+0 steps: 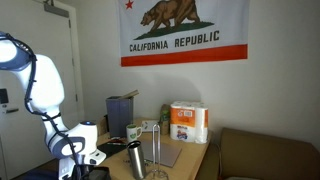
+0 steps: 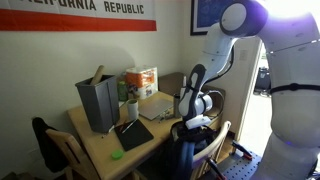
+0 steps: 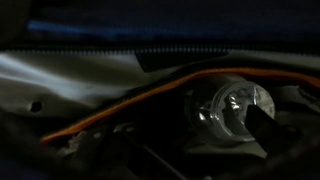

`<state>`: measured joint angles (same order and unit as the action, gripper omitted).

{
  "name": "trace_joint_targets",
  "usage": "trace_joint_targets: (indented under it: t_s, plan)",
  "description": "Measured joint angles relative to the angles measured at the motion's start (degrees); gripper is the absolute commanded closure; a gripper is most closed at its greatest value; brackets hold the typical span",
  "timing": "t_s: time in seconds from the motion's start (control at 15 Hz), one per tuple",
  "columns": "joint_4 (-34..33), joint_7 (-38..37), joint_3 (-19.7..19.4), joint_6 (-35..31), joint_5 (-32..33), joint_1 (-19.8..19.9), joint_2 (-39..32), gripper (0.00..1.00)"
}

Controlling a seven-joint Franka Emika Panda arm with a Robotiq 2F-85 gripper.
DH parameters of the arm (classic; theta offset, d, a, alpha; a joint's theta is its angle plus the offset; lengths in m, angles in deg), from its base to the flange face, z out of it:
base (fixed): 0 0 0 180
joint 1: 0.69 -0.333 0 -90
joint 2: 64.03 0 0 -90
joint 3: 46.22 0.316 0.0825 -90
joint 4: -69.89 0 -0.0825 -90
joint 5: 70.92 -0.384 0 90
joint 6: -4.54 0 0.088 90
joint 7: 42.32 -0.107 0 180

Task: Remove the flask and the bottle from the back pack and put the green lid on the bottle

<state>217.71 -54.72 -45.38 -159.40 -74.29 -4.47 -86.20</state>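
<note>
The bottle's clear round opening (image 3: 240, 109) lies below inside the back pack. The gripper lowers its fingers deeper next, brings the bottle's rim between its empty fingers and closes.
In the wrist view I look down into the dark back pack (image 3: 90, 80), which has an orange trim line. The bottle (image 3: 232, 108) lies inside, its clear round mouth facing the camera. One dark finger (image 3: 266, 128) crosses its right rim; the other finger is lost in the dark. Nothing shows between the jaws. In an exterior view my gripper (image 2: 190, 127) reaches down into the back pack (image 2: 185, 158) at the table's side. The silver flask (image 1: 135, 160) stands upright on the table. The green lid (image 2: 117, 154) lies on the table's near corner.
On the table stand a grey bin (image 2: 97, 100), a white-and-green mug (image 1: 133, 131), a thin metal stand and a paper towel pack (image 1: 188, 122). A flat black pad (image 2: 133, 133) lies mid-table. A chair (image 2: 55, 150) stands by the table's corner.
</note>
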Motion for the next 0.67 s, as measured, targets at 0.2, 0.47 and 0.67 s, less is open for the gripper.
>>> trace_joint_targets:
  t_s: [0.2, 0.47, 0.67]
  plan:
    - [0.00, 1.14, 1.21, -1.28, -0.91, 1.03, -1.24, 0.00]
    - [0.00, 3.11, 2.65, -5.51, -1.09, 2.32, -3.45, 0.00]
    - [0.02, 5.18, 4.05, -9.15, -1.09, 3.59, -5.27, 0.00]
